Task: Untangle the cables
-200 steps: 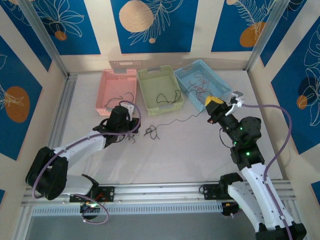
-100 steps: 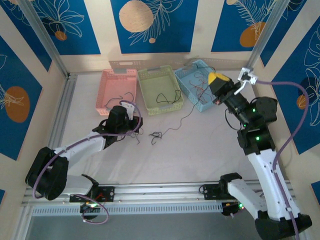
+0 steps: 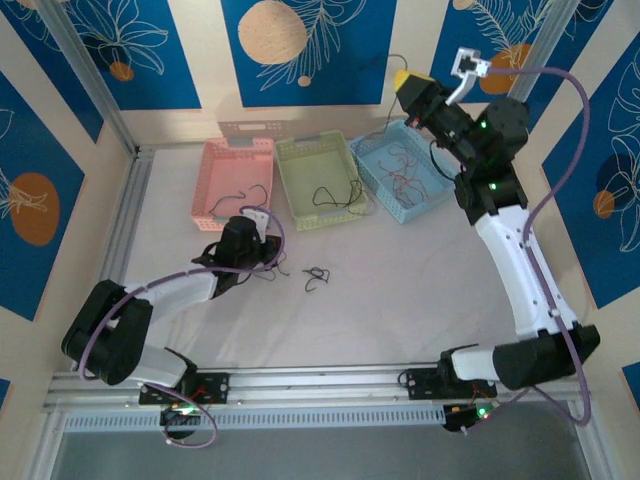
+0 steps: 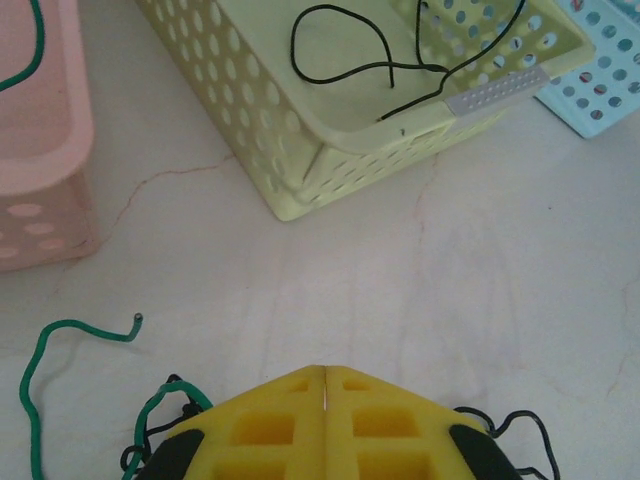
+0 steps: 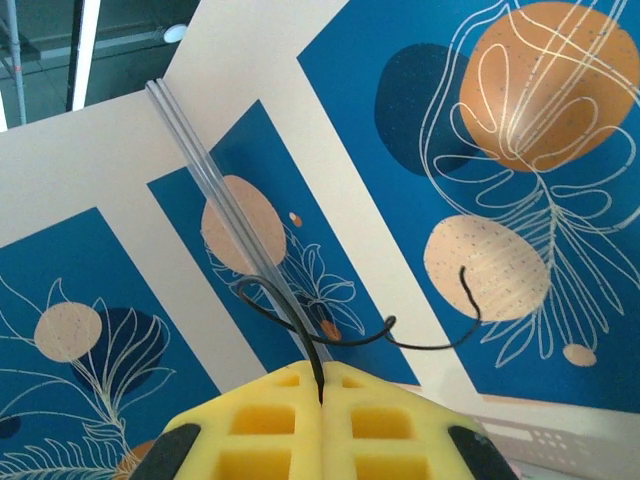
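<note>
A black cable already lies in the green basket, so the cable goes there next. My right gripper swings over that basket's open inside and lowers to release it.
My right gripper is raised high above the blue basket, shut on a thin black cable that curls out of its jaws into the air; the right wrist view has this gripper against the wall. My left gripper hangs low above the table, shut, over a small tangle of cables. The left wrist view puts a green cable and black strands at either side beneath the left gripper; nothing shows between its tips. A small black cable lies loose on the table.
Three baskets stand at the back: pink, green with a black cable in it, and the blue one with red and dark cables. Metal frame posts and patterned walls close in the table.
The right arm has swung up and back from well above the table to high over the blue basket, lifting the black cable off the table. The left gripper has stayed by the tangle.
</note>
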{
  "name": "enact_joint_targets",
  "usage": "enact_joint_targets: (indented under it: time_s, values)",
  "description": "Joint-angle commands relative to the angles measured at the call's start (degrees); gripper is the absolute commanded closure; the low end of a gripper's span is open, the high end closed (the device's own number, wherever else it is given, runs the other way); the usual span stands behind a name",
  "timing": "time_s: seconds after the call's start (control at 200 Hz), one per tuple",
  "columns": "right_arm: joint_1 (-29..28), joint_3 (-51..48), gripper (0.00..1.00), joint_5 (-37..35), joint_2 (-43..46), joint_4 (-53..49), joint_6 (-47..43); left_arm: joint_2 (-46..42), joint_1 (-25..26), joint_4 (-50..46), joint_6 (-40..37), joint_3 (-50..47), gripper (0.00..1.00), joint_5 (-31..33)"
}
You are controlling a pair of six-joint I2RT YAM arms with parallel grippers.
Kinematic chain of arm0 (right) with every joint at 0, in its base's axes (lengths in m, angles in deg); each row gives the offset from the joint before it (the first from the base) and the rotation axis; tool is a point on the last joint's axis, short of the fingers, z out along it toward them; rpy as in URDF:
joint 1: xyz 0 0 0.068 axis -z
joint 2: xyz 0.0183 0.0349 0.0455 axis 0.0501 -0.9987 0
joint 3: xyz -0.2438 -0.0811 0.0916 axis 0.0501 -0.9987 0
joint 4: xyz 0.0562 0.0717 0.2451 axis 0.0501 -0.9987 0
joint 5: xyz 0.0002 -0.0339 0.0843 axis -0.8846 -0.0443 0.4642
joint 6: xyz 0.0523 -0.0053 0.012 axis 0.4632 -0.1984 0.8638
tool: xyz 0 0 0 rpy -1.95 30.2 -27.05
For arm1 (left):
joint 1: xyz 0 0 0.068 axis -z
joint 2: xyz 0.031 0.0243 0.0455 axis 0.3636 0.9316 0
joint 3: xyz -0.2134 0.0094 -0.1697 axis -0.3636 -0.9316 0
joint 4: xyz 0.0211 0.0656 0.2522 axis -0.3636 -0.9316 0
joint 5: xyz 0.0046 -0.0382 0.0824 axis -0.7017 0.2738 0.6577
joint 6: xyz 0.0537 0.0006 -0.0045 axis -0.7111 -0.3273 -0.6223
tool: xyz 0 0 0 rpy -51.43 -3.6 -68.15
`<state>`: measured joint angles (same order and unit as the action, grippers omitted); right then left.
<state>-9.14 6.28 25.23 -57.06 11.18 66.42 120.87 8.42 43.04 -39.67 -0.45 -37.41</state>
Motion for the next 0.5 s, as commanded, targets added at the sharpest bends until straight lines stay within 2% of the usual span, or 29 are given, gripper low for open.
enact_joint_targets:
  time_s: [0.0, 0.33, 0.495]
  values:
    - [-0.6, 5.3, 1.0, 0.9, -5.0, 1.5, 1.3, -1.2, -0.8, 0.5, 0.7, -1.4, 1.0, 2.0]
    - [-1.7, 19.0, 1.0, -2.4, -25.7, 3.4, 1.0, -1.4, -1.1, 0.7, 1.3, -2.0, 1.0, 2.9]
    - [-2.2, 24.4, 1.0, -3.4, -36.5, 0.6, 0.6, -1.4, -1.1, 0.9, 1.3, -2.1, 1.0, 2.9]
